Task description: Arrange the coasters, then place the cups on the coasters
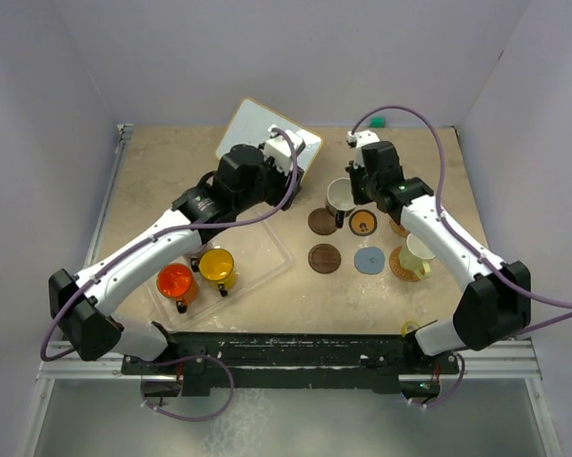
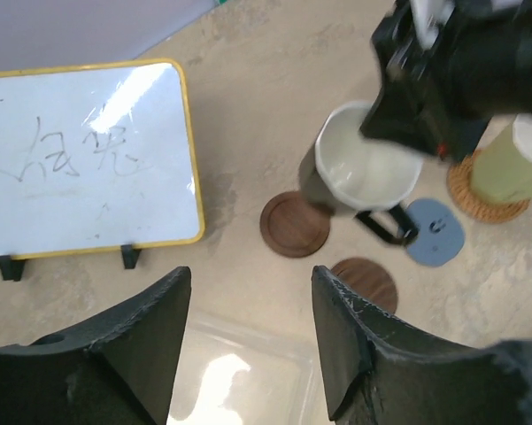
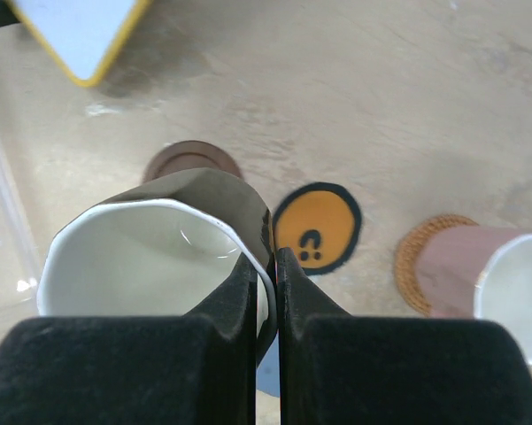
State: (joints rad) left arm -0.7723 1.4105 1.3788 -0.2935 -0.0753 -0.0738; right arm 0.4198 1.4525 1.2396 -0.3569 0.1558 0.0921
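My right gripper should lower the black cup to its right in the top view, put it on the empty orange-centred coaster point(image 1: 363, 223) point(image 3: 318, 228) and let go.
My right gripper point(image 3: 266, 258) is shut on the rim of the black cup with the white interior point(image 3: 146, 257), one finger inside and one outside. The cup point(image 1: 338, 197) hangs beside a dark brown coaster point(image 1: 321, 222) and the orange-centred coaster point(image 3: 316, 227). A second dark brown coaster point(image 1: 325, 258) and the blue-grey coaster point(image 1: 367, 259) lie nearer. A pale yellow-green cup point(image 1: 419, 250) stands on a tan woven coaster point(image 1: 401, 266), a mauve cup point(image 3: 478, 270) on another point(image 3: 416, 257). My left gripper point(image 2: 252, 297) is open and empty near the whiteboard. The yellow cup point(image 1: 217, 266) and orange-red cup point(image 1: 176, 283) sit at the left.
A clear plastic tray point(image 1: 266, 249) holds the yellow and orange-red cups, and its corner lies under my left gripper. A yellow-framed whiteboard point(image 1: 257, 129) stands at the back middle. Grey walls close in the table on three sides.
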